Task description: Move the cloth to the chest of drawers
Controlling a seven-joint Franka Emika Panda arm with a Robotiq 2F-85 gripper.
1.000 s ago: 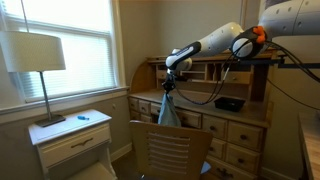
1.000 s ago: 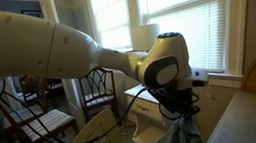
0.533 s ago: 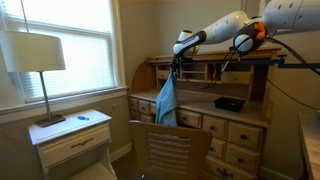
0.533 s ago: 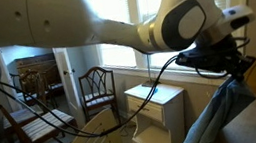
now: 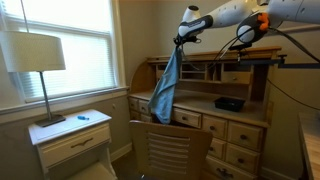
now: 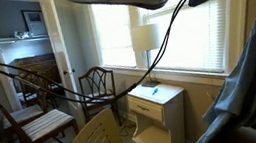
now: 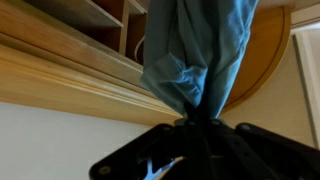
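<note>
My gripper rises next, swings the dangling cloth in past the desk's front edge and releases, since the clear desk top [image 5: 188, 97] lies toward the shelves from it.
My gripper [image 5: 181, 38] is shut on the top of the light blue cloth [image 5: 166, 85]. The cloth hangs limp and wrinkled from it, high in front of the light-brown wooden desk [image 5: 228, 128]. Its lower end dangles near the desk's front edge, above the chair back. In an exterior view the cloth [image 6: 254, 89] fills the right side, close to the camera. In the wrist view the cloth [image 7: 195, 55] is bunched between the jaws [image 7: 195, 122], with the desk's shelves [image 7: 95, 20] behind it.
A wooden chair back [image 5: 170, 150] stands in front of the desk. A white nightstand [image 5: 75, 140] with a lamp [image 5: 38, 55] stands by the window. A black object [image 5: 229, 103] lies on the desk top. More chairs [image 6: 33, 115] stand further off in the room.
My gripper has risen with the cloth and moved toward the desk. The cloth has lifted from chair-back height to hang in front of the desk's upper shelves.
</note>
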